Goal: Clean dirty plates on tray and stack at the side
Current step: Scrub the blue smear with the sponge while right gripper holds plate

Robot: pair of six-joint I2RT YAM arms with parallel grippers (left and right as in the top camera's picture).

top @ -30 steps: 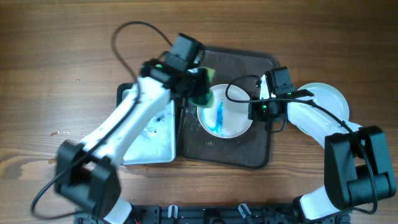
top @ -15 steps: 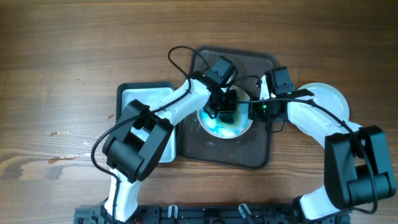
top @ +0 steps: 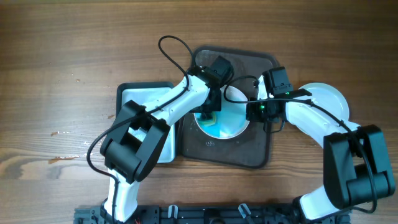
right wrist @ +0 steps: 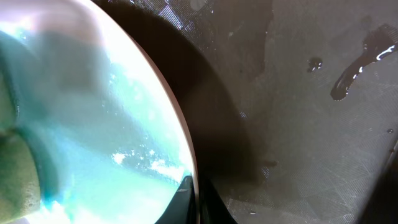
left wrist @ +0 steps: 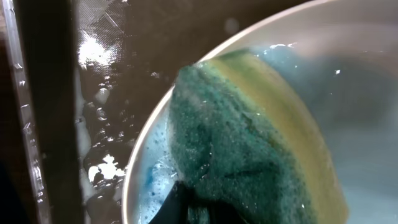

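The plate is coated with soap, so the robot's left gripper will carry the sponge to the left in the overhead view, over the white basin [top: 142,97], to let go of it.
A white plate [top: 231,123] smeared with blue soap lies on the dark brown tray [top: 258,152]. My left gripper [top: 209,116] is shut on a green-and-yellow sponge [left wrist: 249,143] and presses it on the plate's left part [left wrist: 367,93]. My right gripper [top: 252,112] is shut on the plate's right rim; in the right wrist view its fingers [right wrist: 196,200] pinch the rim of the plate [right wrist: 93,106], one finger on each side. The sponge also shows at the left edge of the right wrist view [right wrist: 13,177].
A white basin [top: 146,99] with wet spots stands left of the tray. A clean white plate [top: 328,96] lies on the wooden table to the right, partly under my right arm. The tray surface [right wrist: 298,124] is wet with puddles.
My left arm came down onto the plate with the sponge. The blue streak is now smeared across the plate. The right gripper has kept hold of the rim.
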